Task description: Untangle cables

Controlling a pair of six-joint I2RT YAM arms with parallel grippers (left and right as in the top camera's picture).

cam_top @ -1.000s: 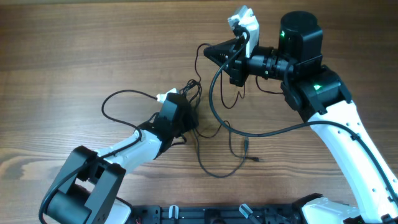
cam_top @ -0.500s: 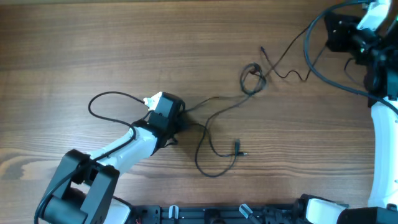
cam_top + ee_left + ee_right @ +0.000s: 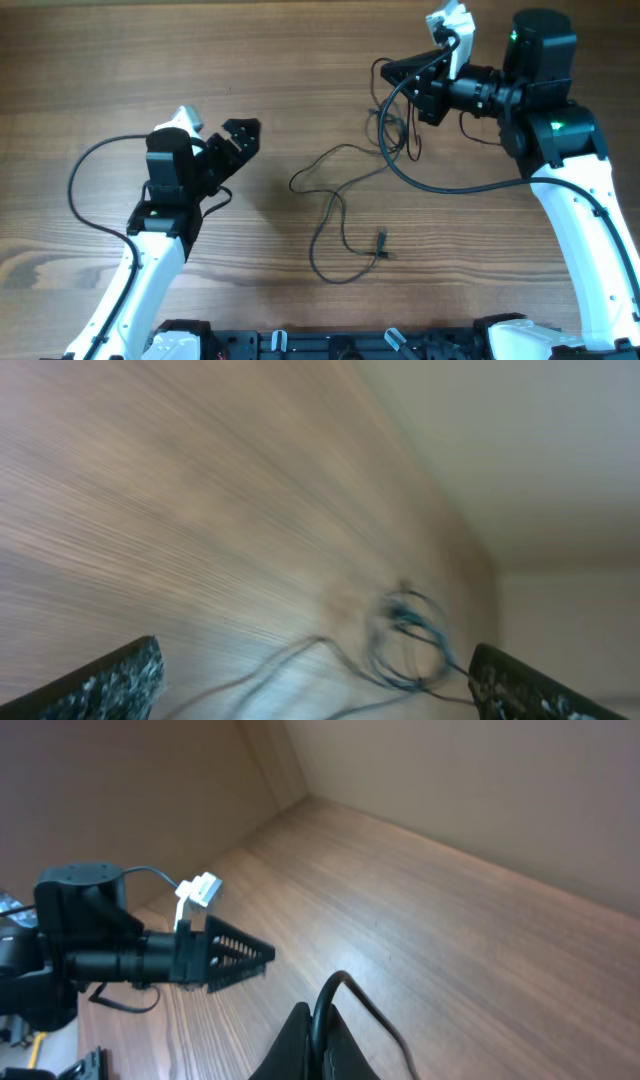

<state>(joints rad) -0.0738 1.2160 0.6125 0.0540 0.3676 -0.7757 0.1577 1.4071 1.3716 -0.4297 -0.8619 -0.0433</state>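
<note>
I will sweep my right gripper down and release over the wood below it, to its right in the overhead view, to pull the cord from the loops.
The cables (image 3: 388, 125) hang as thin black cords from my right gripper (image 3: 386, 71), which is shut on one of them near the table's back. From there they trail down into loose loops at mid-table, ending in a small plug (image 3: 381, 240). In the right wrist view a black cord (image 3: 345, 985) arches out from between the closed right gripper (image 3: 318, 1020). My left gripper (image 3: 238, 148) stands wide open with nothing in it, left of the loops and apart from them. The left wrist view is blurred: open left gripper (image 3: 315, 665), a coiled cord (image 3: 405, 650) on the wood ahead.
The right arm's thicker black wire (image 3: 440, 186) sweeps low over the table beside the cords. The left arm's own wire (image 3: 78, 185) loops out to the far left. A black rail (image 3: 330, 340) runs along the front edge. The left arm (image 3: 110, 955) shows in the right wrist view.
The left gripper has opened, let go of the cords and drawn back to the left. The right gripper has swung from the far right edge back toward the top middle, bringing the cords with it.
</note>
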